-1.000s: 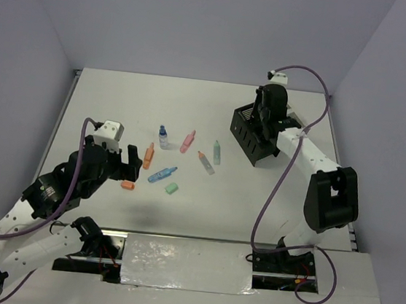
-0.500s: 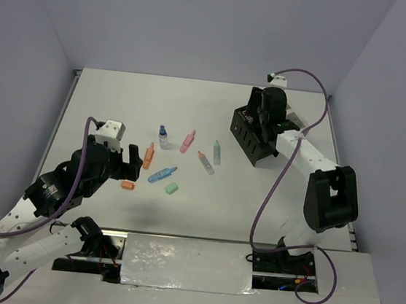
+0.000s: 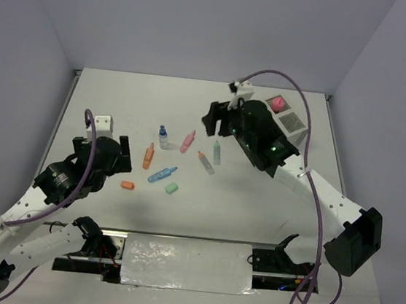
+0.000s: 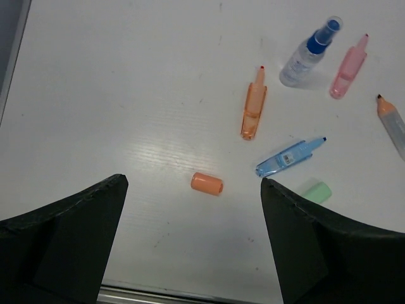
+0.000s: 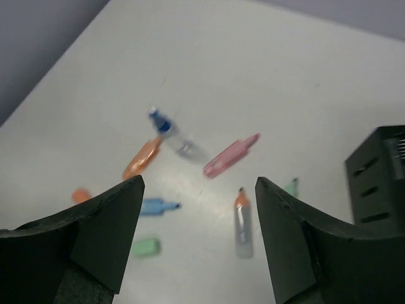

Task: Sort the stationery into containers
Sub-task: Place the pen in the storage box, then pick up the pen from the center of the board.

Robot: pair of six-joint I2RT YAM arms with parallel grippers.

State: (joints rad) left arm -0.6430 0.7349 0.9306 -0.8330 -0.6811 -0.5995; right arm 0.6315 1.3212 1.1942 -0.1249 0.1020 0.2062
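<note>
The grey pen's body [image 3: 207,166] [image 5: 243,232] lies below, toward the robot's base, and the open fingers face the pen's sides, so the right gripper will lower and draw back onto it.
The stationery lies loose mid-table: a blue-capped bottle [image 3: 163,136], pink highlighter [image 3: 188,141], orange highlighter [image 3: 148,155], blue highlighter [image 3: 162,174], green highlighter cap [image 3: 172,188], orange highlighter cap [image 3: 127,185], orange-tipped grey pen [image 3: 205,162] and green highlighter [image 3: 217,152]. My left gripper [image 4: 193,202] hangs open just short of the orange highlighter cap [image 4: 207,183]. Above the stationery my right gripper [image 5: 199,183] is open and empty, the grey pen [image 5: 243,222] below it. The black container [image 5: 378,177] shows at the right wrist view's edge. The white container [image 3: 288,123] holds a pink item.
My right arm [image 3: 262,144] stretches across the black container's spot in the top view. Purple walls close the table's back and sides. The table's left edge [image 3: 67,107] runs beside my left arm.
My right gripper has opened, left the black container and swung left over the stationery, uncovering the white container. My left arm shifted slightly.
</note>
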